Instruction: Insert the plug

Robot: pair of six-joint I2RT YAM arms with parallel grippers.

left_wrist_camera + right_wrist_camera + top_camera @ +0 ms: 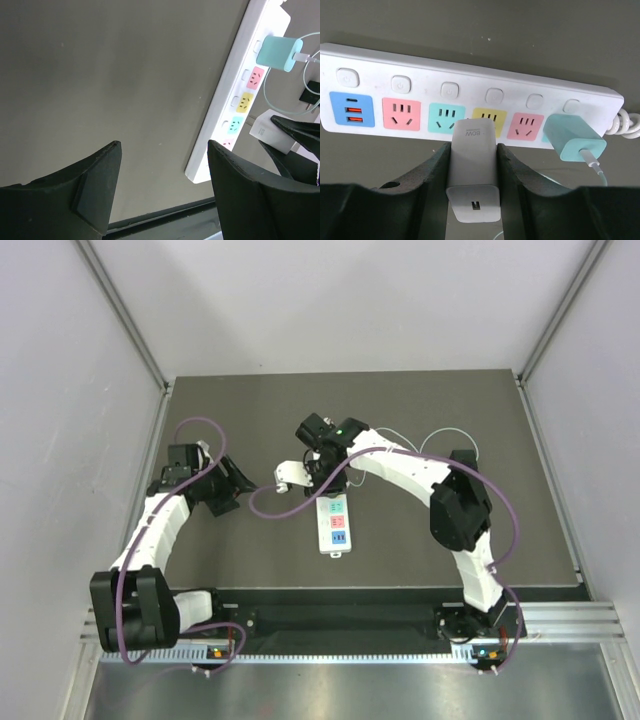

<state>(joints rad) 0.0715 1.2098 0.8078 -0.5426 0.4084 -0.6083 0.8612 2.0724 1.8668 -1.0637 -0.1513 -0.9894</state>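
The yellow socket (493,116) lies below the robot's right gripper and to the right in its wrist view, so the gripper should next go down and to that side, then release the charger.
The teal plug (572,137) on its thin white cable sits in the end socket of the white power strip (470,80), by the strip's coiled cord. It also shows in the left wrist view (282,53). My right gripper (473,150) is shut on a small white charger block (473,175) marked 80W. It holds the block just in front of the teal and yellow sockets. My left gripper (164,150) is open and empty, hovering over bare mat left of the strip (235,75).
The strip (334,525) lies mid-mat with its blue USB end towards me. Loose white cable (440,438) loops behind the right arm. The right gripper (296,476) and left gripper (235,485) sit close together. The mat's near edge (150,217) shows between the left fingers in the left wrist view.
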